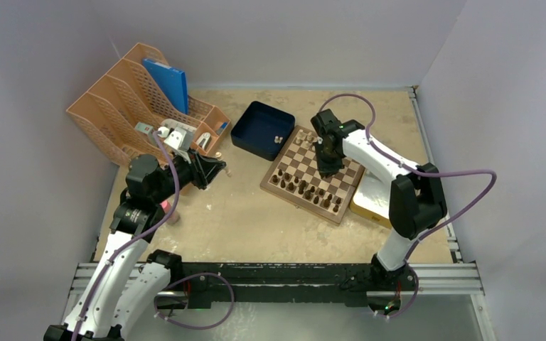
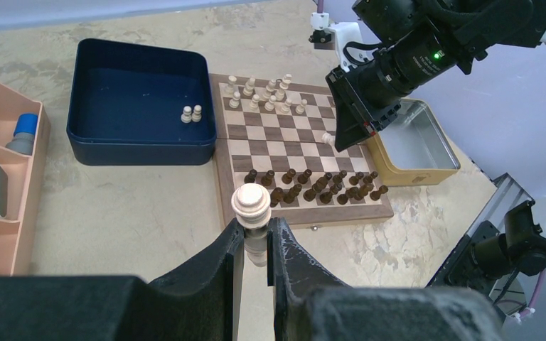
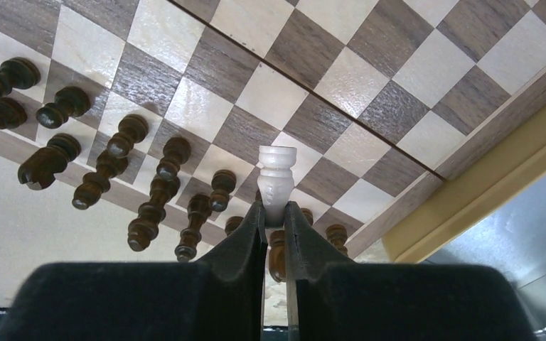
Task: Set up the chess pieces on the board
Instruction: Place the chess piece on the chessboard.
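I will next carry the cream piece outward with my right gripper and release it over the clear squares at the board's middle seam (image 3: 334, 106), since they lie outward of the gripper.
The board (image 1: 300, 165) lies right of centre, with dark brown pieces (image 2: 313, 186) in its two near rows. Several cream chess pieces (image 2: 263, 94) stand on its far rows, and two more (image 2: 191, 114) sit in the dark blue tray (image 2: 138, 142). My left gripper (image 2: 256, 229) hangs above the table, left of the board, shut on a cream piece (image 2: 250, 206) by its stem. My right gripper (image 3: 275, 213) hovers over the board's right side, shut on another cream piece (image 3: 276, 177) above the squares.
An orange desk organizer (image 1: 135, 99) with a blue folder fills the back left. A shiny metal tray (image 2: 416, 145) with a yellow rim lies against the board's right edge. The right arm (image 1: 384, 160) reaches over that tray.
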Motion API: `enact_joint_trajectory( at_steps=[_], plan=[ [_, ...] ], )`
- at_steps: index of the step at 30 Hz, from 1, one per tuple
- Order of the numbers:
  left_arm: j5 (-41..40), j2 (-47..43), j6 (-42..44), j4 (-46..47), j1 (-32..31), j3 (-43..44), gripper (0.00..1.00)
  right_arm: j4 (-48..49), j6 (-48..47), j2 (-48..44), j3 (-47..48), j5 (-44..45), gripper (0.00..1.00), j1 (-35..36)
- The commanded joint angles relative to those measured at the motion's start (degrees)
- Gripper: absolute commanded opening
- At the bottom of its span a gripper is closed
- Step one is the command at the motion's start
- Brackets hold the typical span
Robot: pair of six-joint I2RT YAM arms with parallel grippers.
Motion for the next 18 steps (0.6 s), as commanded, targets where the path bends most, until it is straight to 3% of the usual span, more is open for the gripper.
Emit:
enact_joint_trajectory(
  at_steps=[1, 18],
  plan=[
    [-0.6, -0.4, 1.4, 2.2, -0.5, 0.2, 0.00, 1.2, -1.2, -0.2, 2.2, 1.4, 0.13, -0.8],
    [-0.5, -0.1, 1.4, 2.1, -1.1, 0.2, 0.00, 2.7, -2.1, 4.4, 2.5, 3.2, 0.15, -4.1]
  ],
)
